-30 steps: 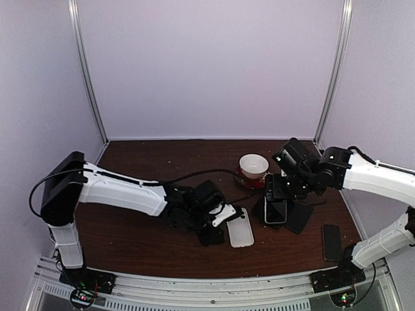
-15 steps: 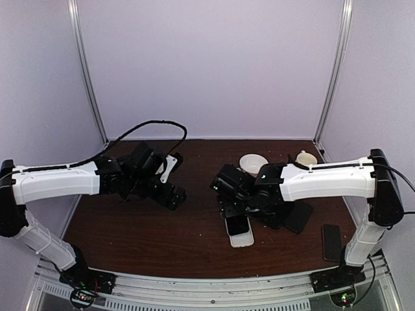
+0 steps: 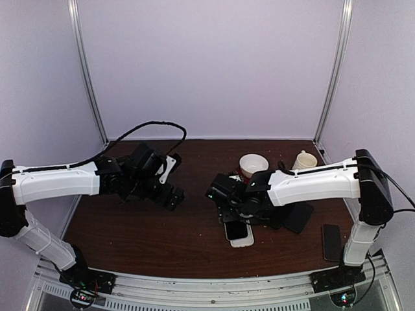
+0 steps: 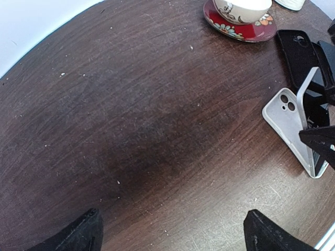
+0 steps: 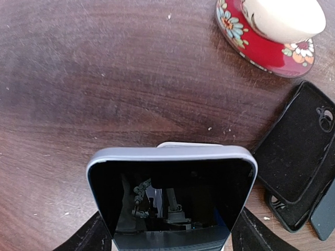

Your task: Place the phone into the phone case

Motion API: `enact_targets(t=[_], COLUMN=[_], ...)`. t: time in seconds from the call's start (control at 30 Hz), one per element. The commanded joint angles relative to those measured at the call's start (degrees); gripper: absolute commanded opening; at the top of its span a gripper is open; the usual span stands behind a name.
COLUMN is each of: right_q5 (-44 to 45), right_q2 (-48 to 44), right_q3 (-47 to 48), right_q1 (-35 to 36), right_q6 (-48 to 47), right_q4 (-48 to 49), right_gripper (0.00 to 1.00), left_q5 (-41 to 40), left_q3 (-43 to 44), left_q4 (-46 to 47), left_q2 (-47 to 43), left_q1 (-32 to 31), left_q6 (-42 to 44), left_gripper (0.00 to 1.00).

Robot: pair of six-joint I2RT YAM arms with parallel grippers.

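The phone goes down toward the white case's far rim [image 5: 191, 144] in my right gripper next and is released, because its raised end still stands tilted above the case.
The white phone case [image 3: 243, 240] lies flat on the brown table [image 3: 162, 240], front centre. My right gripper [image 3: 235, 208] is shut on the dark-screened phone [image 3: 236, 228] and holds it tilted, with its lower end over the case. In the right wrist view the phone [image 5: 172, 198] fills the gap between my fingers [image 5: 94, 236], and the case's rim [image 5: 188, 144] peeks out just beyond it. My left gripper [image 3: 170, 194] hangs open and empty to the left. Its wrist view shows the case [image 4: 285, 112] with the phone [image 4: 308, 120] leaning over it at the right edge.
A cream bowl on a red saucer [image 3: 253, 166] and a white cup [image 3: 303, 160] stand behind the right arm. Black cases [image 3: 296, 217] lie just right of the white case, also black cases [image 5: 298, 151] in the right wrist view. Another dark phone [image 3: 332, 241] lies near the front right edge.
My left gripper let go of the white case, opened and swung back to the left. My right arm carried the phone from the right over to the case and has eased it lower.
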Motion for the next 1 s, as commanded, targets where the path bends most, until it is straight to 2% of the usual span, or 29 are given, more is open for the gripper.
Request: enact_targets(t=[0.0,0.27,0.57,0.97], right_q5=[2.7,3.0,0.1,-6.3], right_q2=[0.6,-0.1,1.3,5.0], right_q3=[-1.6,-3.2,-4.7,-0.8], right_q1=[-0.3,-1.4,-1.2,-1.4], right_q6=[0.4,-0.4,2.7,2.7], right_q4=[0.6,1.3,0.4,-4.5], right_gripper=[0.47,0.45,0.44,0.48], left_q5=[-0.9,-1.0,-1.5,-1.7], left_q3=[0.1,0.3,0.3,0.6], left_q4=[0.9,0.6,0.6,0.1], left_q2=[0.0,0.2,0.5,0.8], left_q1=[-0.1,-0.1,-0.1,-0.1], left_q6=[0.4,0.6,0.8,1.1], left_gripper=[0.98,0.97,0.98,0.97])
